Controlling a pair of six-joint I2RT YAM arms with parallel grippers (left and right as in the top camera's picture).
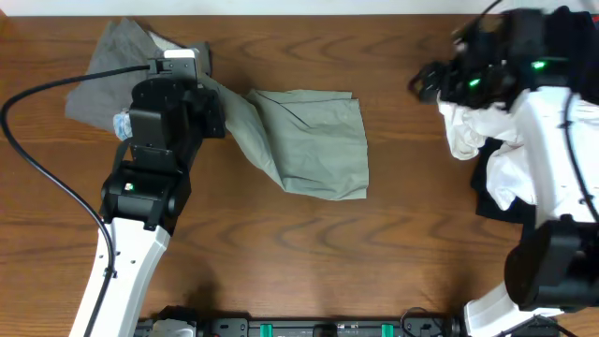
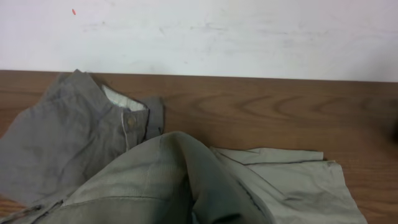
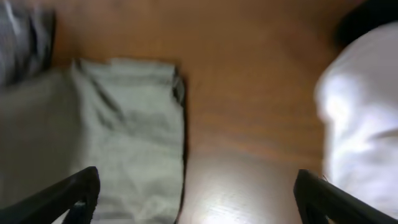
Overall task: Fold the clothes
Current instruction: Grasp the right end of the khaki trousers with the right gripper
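Note:
The green garment's end opposite my left gripper lies free, so my right gripper will move back and down next, onto the garment's hem by its near corner.
A pale green garment [image 1: 318,140] lies in the middle of the table, and its left end is pulled up into a ridge to my left gripper [image 1: 213,105]. That gripper is shut on this cloth. In the left wrist view the garment [image 2: 186,180] drapes over the fingers and hides them. A darker grey garment [image 1: 108,61] lies crumpled at the back left; it also shows in the left wrist view [image 2: 56,137]. My right gripper [image 3: 198,193] is open and empty, above bare table right of the green garment [image 3: 130,124]. It sits at the back right in the overhead view [image 1: 426,80].
A pile of white clothes [image 1: 468,131] lies at the right edge beside the right arm, with a dark cloth [image 1: 482,197] under it. The white pile also shows in the right wrist view [image 3: 360,118]. A white wall [image 2: 249,31] stands behind the table.

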